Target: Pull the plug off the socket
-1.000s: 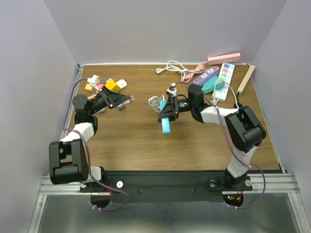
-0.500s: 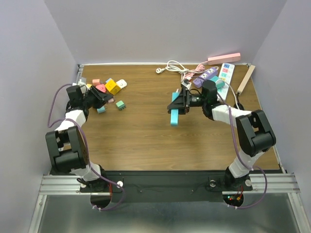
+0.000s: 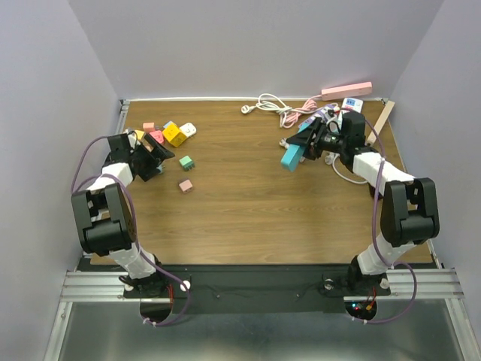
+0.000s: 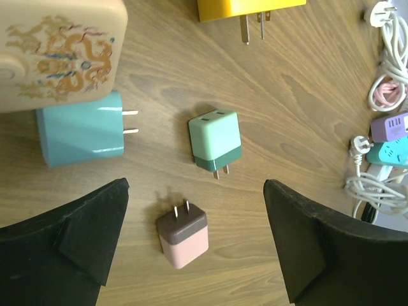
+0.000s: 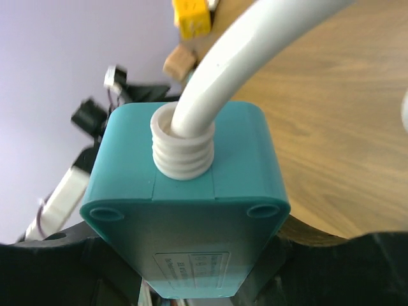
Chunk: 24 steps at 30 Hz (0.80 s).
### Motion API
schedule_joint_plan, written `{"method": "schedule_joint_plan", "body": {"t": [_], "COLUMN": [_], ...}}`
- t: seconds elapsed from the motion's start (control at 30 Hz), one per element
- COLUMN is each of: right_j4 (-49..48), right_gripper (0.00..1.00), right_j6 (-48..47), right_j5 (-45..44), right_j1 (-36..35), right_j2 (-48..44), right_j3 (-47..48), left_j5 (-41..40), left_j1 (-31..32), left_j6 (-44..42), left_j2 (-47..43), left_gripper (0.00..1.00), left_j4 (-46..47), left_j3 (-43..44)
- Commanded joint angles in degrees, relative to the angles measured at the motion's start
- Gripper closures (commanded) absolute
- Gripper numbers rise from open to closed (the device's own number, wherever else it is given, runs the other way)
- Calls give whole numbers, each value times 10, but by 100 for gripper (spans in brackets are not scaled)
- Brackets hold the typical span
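The plug already lies loose, and the purple strip is below and outward. My right gripper needs to lower the socket outward beside the strip next and release it.
The socket, a teal power strip (image 3: 291,157), hangs tilted above the table with my right gripper (image 3: 314,141) shut on it. From the right wrist its end (image 5: 185,197) fills the view between my right gripper's (image 5: 210,268) jaws, and a white cord (image 5: 255,51) comes out of it. The plug, pink with a brown face and two prongs (image 4: 183,234), lies loose on the wood (image 3: 185,185). My left gripper (image 4: 196,188) stands open above it, at the left of the table (image 3: 159,156), touching nothing.
Around the pink plug lie a green plug (image 4: 215,140), a teal adapter (image 4: 80,134), a beige dragon-print adapter (image 4: 57,54) and a yellow one (image 4: 248,6). More power strips (image 3: 350,113) and coiled cords (image 3: 270,104) crowd the back right corner.
My left gripper has opened and the pink plug now lies on the table. The left arm has pulled back to the left. My right arm has carried the teal strip right and back.
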<state>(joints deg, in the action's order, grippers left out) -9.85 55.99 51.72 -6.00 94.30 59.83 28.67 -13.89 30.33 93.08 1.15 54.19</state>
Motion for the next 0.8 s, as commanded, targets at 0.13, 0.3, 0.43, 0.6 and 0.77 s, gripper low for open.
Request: {"method": "schedule_joint_plan", "body": {"t": [0.13, 0.3, 0.43, 0.6, 0.77], "right_j4": [96, 161, 184, 185, 184], "right_gripper": [99, 100, 100, 67, 9], "right_j6": [-47, -66, -69, -37, 0], "right_j5": [-228, -352, -408, -449, -441], "right_j1": [44, 57, 70, 71, 75], "right_j2": [-23, 19, 90, 159, 229], "right_j3": [93, 142, 205, 267, 348], "left_j5": [-41, -22, 5, 23, 33], "left_j1": [0, 0, 0, -1, 0], "left_j6": [-18, -18, -18, -16, -15], "left_j2": [-116, -156, -178, -191, -211], "left_gripper": [1, 1, 1, 1, 1], "left_j4": [-61, -67, -65, -67, -68], "left_j3": [7, -6, -8, -15, -30]}}
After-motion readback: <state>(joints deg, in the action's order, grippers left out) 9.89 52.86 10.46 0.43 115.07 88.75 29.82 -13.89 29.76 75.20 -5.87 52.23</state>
